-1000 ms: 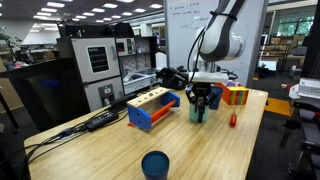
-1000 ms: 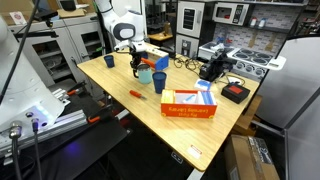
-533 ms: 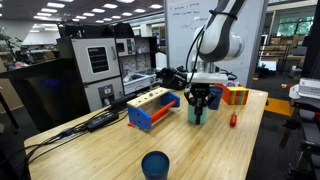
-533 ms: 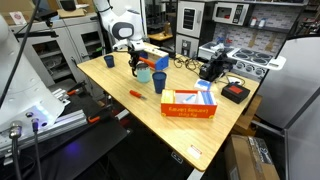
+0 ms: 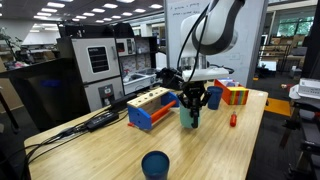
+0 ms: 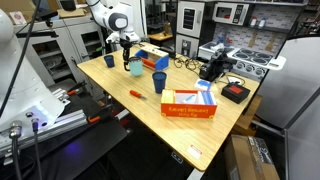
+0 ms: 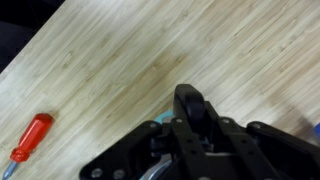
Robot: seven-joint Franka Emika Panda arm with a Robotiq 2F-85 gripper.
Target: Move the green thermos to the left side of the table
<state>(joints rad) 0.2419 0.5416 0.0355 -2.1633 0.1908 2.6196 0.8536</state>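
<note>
I need to carry the thermos toward the dark blue cup next, turning it, then lower it and let go, since clear tabletop lies between my gripper and that cup.
The green thermos (image 5: pixel 190 117) is a teal-green cylinder and sits in my gripper (image 5: pixel 193 101), just above or on the light-wood table (image 5: pixel 120 150). It shows in both exterior views; its other view (image 6: pixel 136 69) has it near the table's far corner under my gripper (image 6: pixel 130 58). In the wrist view only a teal sliver of the thermos (image 7: pixel 158 124) shows beneath my gripper (image 7: pixel 195 135), whose dark body hides the rest. The gripper is shut on the thermos.
A blue-and-orange box (image 5: pixel 150 107) stands beside the thermos. A red screwdriver (image 5: pixel 232 119) (image 7: pixel 30 137) lies on the table. A dark blue cup (image 5: pixel 155 165) stands near the front edge, and a blue cup (image 6: pixel 159 81) close to the thermos. A red-yellow box (image 5: pixel 236 95) sits behind.
My gripper has moved sideways with the thermos in it, away from the screwdriver and the blue cup, toward the blue-and-orange box. Other objects have not moved.
</note>
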